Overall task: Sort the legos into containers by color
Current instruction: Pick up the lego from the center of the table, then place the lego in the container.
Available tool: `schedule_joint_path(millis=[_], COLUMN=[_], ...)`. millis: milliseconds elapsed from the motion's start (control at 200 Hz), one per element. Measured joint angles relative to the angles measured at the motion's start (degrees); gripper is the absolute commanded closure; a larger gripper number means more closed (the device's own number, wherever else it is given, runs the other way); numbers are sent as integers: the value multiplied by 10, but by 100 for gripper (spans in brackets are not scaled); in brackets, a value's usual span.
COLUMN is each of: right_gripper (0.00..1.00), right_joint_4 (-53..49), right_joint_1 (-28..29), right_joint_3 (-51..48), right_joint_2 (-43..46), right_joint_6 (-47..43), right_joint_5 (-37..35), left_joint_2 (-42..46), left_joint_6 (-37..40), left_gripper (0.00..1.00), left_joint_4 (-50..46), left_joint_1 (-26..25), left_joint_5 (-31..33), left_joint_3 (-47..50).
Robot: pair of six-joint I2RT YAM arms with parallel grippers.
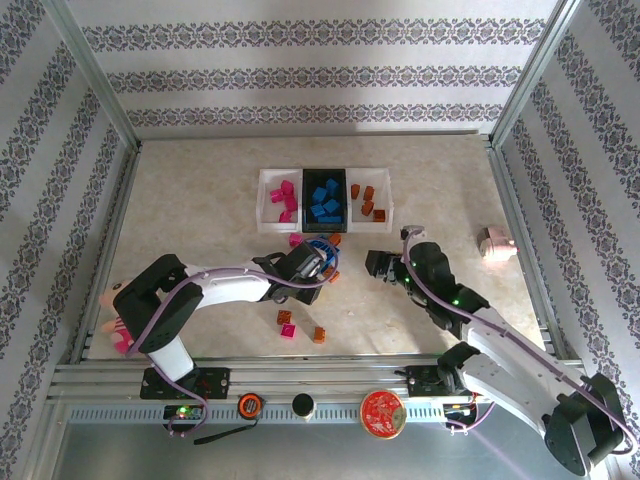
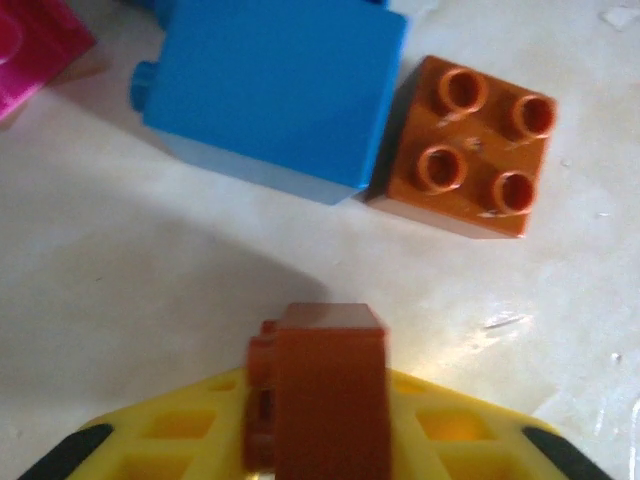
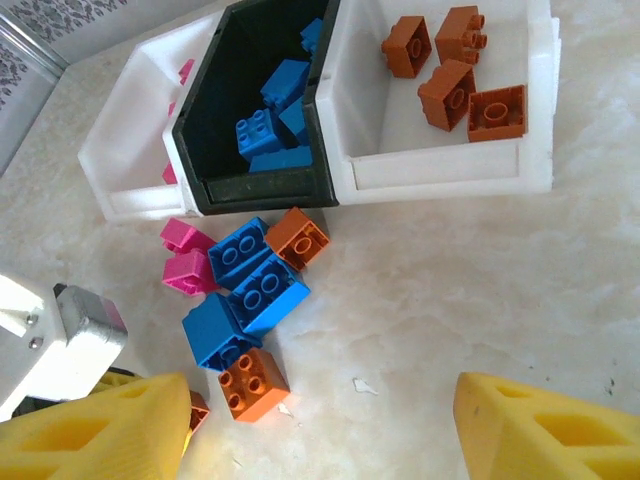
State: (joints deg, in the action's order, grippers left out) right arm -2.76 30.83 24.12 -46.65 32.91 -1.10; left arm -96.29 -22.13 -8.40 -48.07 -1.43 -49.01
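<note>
The left gripper rises next and swings outward over the white tray with orange legos. It releases the color-matched brick there, as that tray stands outward beyond the loose legos.
Three containers stand side by side at mid-table: a white tray (image 1: 268, 200) with pink legos, a black tray (image 1: 325, 178) with blue ones, and a white tray (image 1: 385, 200) with orange ones. Just in front of them lie loose legos: three blue bricks (image 2: 270, 90), a four-stud orange brick (image 2: 465, 145), pink bricks (image 3: 185, 255) and another orange one (image 3: 297, 237). My left gripper (image 1: 322, 262) sits low over this cluster, shut on a small orange-brown brick (image 2: 318, 390). To its right, my right gripper (image 3: 320, 440) is open above bare table, with nothing between its yellow fingers (image 3: 550, 430).
Near the front edge lie an orange brick (image 1: 284, 317), a pink brick (image 1: 288, 331) and another orange brick (image 1: 319, 335). A pale pink lump (image 1: 495, 243) rests at the right rail. A doll (image 1: 118, 325) lies at the left edge by my left arm.
</note>
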Motion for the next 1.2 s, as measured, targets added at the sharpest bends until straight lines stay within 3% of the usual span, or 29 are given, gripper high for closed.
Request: schedule_joint_path(millis=[270,510,904,954,1094,1199], right_gripper=[30,29,29,29,29,29], right_joint_4=[-23,-32,-82,-87,-97,-106], right_joint_1=[0,0,-3,-3,-3,-3], right_joint_3=[-24,-35,-61,-61,-65,-68], right_joint_2=[34,54,116,122,134,140], right_joint_6=[3,10,17,18,20,21], right_joint_5=[-9,-12,-16,-16,-16,-16], left_joint_2=[2,-18,-271,-296,-344,-355], left_joint_6=[1,10,26,26,25,21], left_gripper=[82,83,83,79,53,46], left_joint_4=[12,4,-52,-63,-92,-103], left_joint_1=[0,17,66,69,71,73], left_joint_5=[-11,-20,-28,-25,-11,-9], left_joint_3=[-24,-189,-529,-560,-629,-653])
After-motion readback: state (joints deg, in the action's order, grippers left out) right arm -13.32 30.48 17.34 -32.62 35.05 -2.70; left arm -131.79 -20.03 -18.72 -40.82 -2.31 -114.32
